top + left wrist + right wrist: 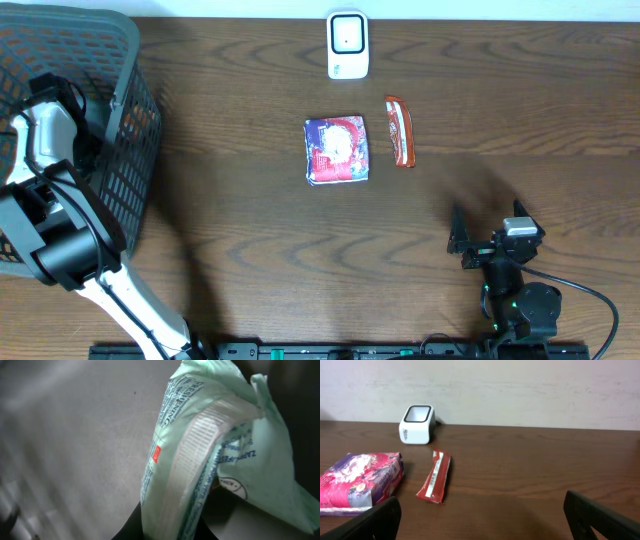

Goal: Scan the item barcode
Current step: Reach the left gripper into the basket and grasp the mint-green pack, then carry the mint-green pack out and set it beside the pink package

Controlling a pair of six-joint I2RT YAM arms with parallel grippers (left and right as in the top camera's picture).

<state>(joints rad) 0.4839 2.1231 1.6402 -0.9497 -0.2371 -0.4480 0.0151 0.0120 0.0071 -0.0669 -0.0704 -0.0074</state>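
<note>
I next need to lift my left gripper over the basket's rim and lower it to the tabletop by the purple and pink packet to release, as that packet is beyond the basket's side.
My left gripper (167,531) is down inside the grey mesh basket (128,70) and is shut on the lower edge of a pale green packet (200,445) with blue print. The packet stands upright between the black fingers, its crimped seam facing the camera. No barcode shows on it. The white scanner (347,44) stands at the back middle of the table, also seen as the scanner (417,424) in the right wrist view. My right gripper (488,228) is held up above the table at the front right, open, with nothing between its fingers (600,516).
A purple and pink packet (336,150) lies in the table's middle, with a red snack bar (400,131) just to its right. The bar (436,476) shows a white barcode strip. The basket fills the far left; dark wood table (250,250) spreads around.
</note>
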